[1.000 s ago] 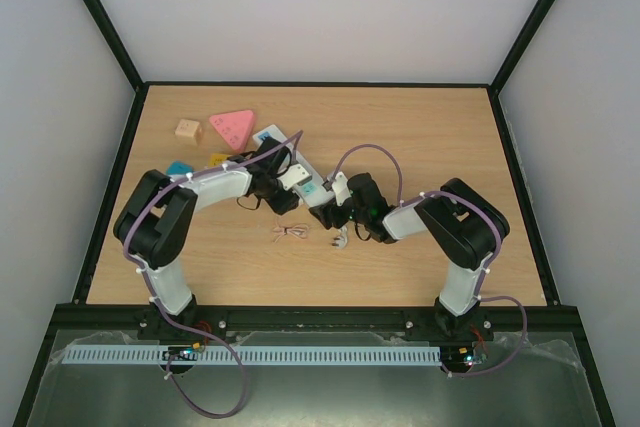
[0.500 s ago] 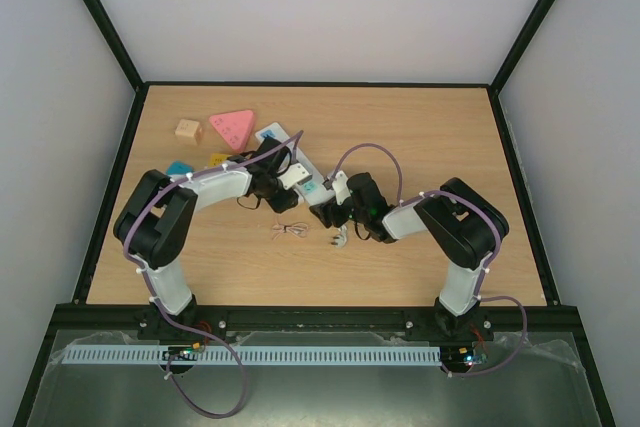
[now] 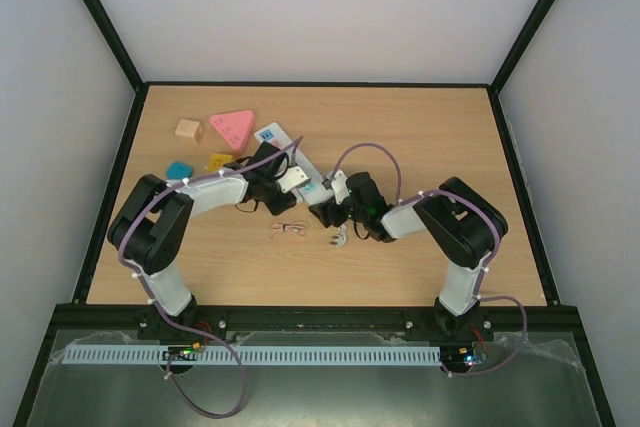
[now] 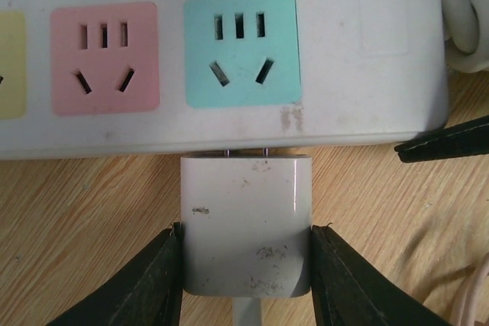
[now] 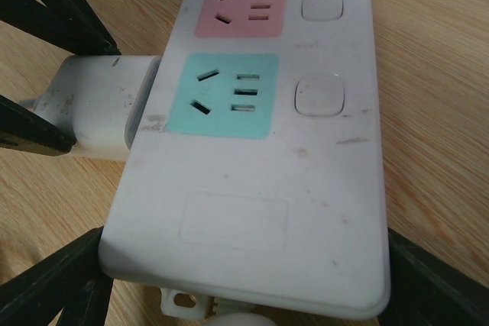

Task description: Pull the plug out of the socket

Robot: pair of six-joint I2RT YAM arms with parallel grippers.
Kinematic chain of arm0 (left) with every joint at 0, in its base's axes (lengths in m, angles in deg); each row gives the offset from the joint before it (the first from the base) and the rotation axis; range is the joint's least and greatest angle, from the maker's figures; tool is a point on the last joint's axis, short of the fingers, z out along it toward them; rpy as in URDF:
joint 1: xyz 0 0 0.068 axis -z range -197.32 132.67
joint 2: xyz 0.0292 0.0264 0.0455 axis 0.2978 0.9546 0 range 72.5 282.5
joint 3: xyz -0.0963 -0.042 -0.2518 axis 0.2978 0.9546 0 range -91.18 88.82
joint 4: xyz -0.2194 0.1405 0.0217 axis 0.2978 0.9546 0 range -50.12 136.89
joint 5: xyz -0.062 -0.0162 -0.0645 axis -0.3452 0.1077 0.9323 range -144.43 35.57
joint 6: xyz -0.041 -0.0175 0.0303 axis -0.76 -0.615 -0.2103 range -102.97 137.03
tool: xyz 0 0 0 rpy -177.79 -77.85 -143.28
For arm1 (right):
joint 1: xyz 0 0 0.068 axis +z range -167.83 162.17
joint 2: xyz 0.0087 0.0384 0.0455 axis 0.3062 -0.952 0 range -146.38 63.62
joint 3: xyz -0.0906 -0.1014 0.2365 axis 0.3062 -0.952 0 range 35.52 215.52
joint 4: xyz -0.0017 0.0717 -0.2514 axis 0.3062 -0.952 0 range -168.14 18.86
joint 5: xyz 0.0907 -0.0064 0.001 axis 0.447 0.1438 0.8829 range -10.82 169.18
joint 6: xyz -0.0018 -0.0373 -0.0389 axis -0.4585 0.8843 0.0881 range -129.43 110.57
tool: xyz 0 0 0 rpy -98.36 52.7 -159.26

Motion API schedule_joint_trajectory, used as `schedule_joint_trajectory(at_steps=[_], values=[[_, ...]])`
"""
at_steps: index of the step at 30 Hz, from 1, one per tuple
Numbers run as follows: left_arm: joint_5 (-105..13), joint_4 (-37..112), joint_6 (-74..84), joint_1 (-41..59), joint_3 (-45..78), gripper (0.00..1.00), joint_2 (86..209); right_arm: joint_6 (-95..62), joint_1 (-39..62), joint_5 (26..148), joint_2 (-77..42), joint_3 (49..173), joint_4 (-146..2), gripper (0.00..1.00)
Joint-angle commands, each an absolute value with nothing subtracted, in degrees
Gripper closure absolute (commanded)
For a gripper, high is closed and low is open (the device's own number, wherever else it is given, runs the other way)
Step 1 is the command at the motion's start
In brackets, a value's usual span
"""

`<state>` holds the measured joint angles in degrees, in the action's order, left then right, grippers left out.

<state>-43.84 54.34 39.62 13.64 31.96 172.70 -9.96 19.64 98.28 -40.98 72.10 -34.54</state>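
Note:
The plug is still by the socket, so my left gripper will pull away toward the blue block and release it on the tabletop near that block.
The white plug (image 4: 246, 223) sits between my left gripper's (image 4: 246, 233) black fingers (image 4: 153, 280), which are shut on its sides. Its two pins show at its far edge, out of the outlets, next to the long side of the socket (image 4: 229, 124) by the blue outlet patch (image 4: 241, 50). From above, the plug (image 3: 292, 178) and left gripper (image 3: 286, 182) are at the strip's (image 3: 300, 159) left side. My right gripper (image 5: 244, 265) is shut on the socket's cord end (image 5: 252, 211); the plug (image 5: 95, 108) lies against its left edge. A pinkish-brown cable bundle (image 3: 290, 231) lies in front on the table.
The thick white curled cord (image 3: 340, 238) lies by the right gripper (image 3: 326, 209). A pink triangle (image 3: 232, 125), an orange cube (image 3: 188, 129), a blue block (image 3: 178, 169) and a yellow piece (image 3: 218, 159) lie at the back left. Black frame rails border the table.
The left arm has shifted slightly, so the blue and yellow blocks show more. The strip's far end has turned a little. Both grips are unchanged.

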Motion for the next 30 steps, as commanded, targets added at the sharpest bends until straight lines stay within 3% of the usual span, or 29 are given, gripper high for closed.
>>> schedule_joint_trajectory(at_steps=[1,20,30], values=[[-46.14,59.37,41.95,13.70,35.20,0.70,171.40,-10.21,18.65,92.89,-42.95,72.87,-37.65,0.61],[-41.99,63.44,41.25,7.52,36.98,0.72,167.26,-10.47,18.38,92.11,-42.78,73.08,-38.18,0.65],[-42.51,69.56,47.40,-2.58,39.51,0.73,159.21,-10.48,18.38,92.37,-42.79,72.99,-38.18,0.61]])
